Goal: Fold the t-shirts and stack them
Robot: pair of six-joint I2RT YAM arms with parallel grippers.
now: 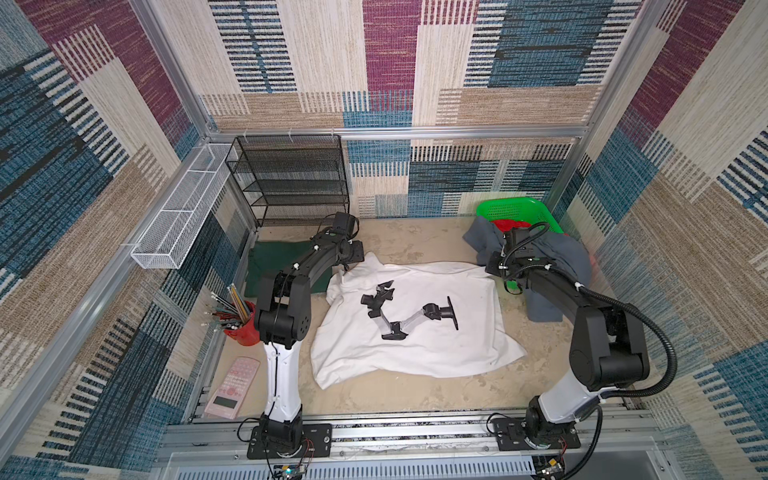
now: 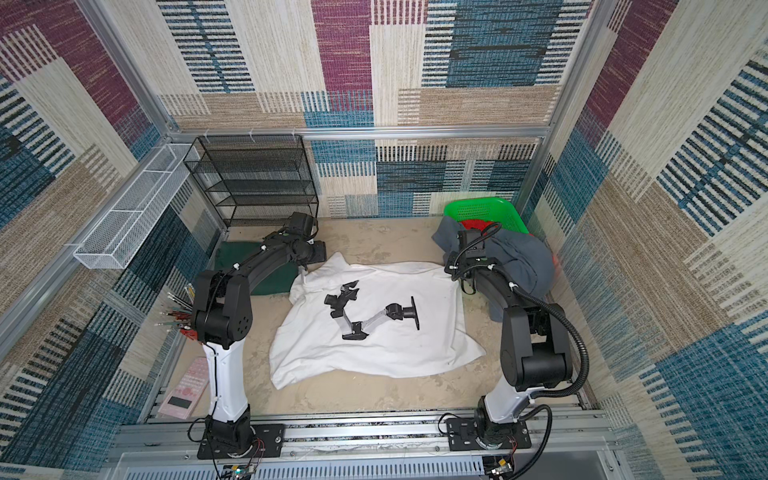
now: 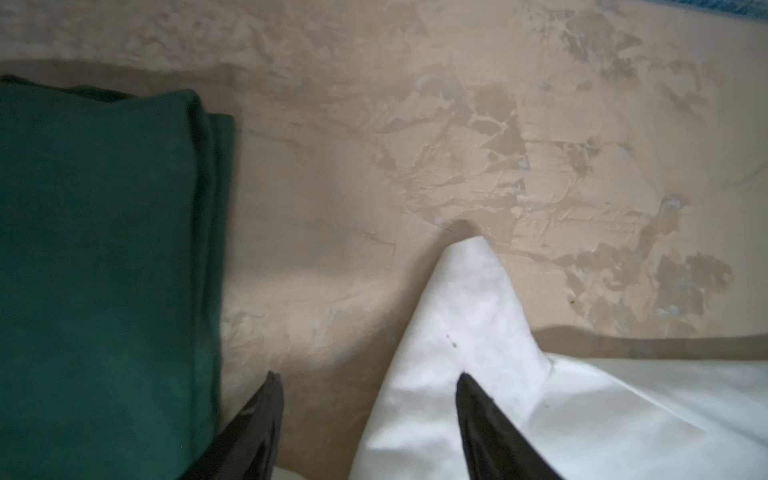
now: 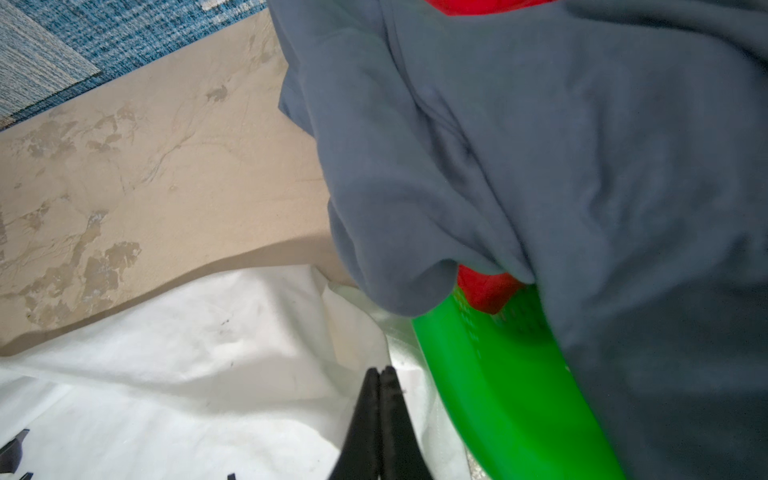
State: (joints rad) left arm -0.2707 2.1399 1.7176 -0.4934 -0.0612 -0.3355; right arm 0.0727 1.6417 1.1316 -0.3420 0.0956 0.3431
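Observation:
I will next move my left gripper down onto the fold at the white t-shirt's far corner [image 1: 354, 275] [image 3: 404, 428] by the green t-shirt, since the white t-shirt's edge shows between the gripper's open fingers.
The white t-shirt [image 1: 436, 332] [image 2: 395, 345] with the robot-arm print lies spread out in the middle of the table. My left gripper [image 3: 368, 378] [image 1: 345, 266] is open over its far left corner [image 3: 469, 299], holding nothing. A folded dark green t-shirt [image 1: 270, 253] [image 3: 95, 249] lies just left of that corner. My right gripper [image 4: 380, 370] [image 1: 491, 268] is shut on the white shirt's far right corner [image 4: 166, 353], with the cloth held between the tips. A slate grey t-shirt [image 1: 557, 253] [image 4: 540, 145] hangs crumpled over the basket.
A bright green basket [image 1: 519, 208] [image 4: 498, 395] with red cloth [image 1: 505, 225] in it stands at the far right. A black mesh shelf [image 1: 291, 178] and a white wire tray [image 1: 178, 220] line the back left. A red pencil cup [image 1: 241, 328] and a pink calculator [image 1: 232, 386] sit at the left.

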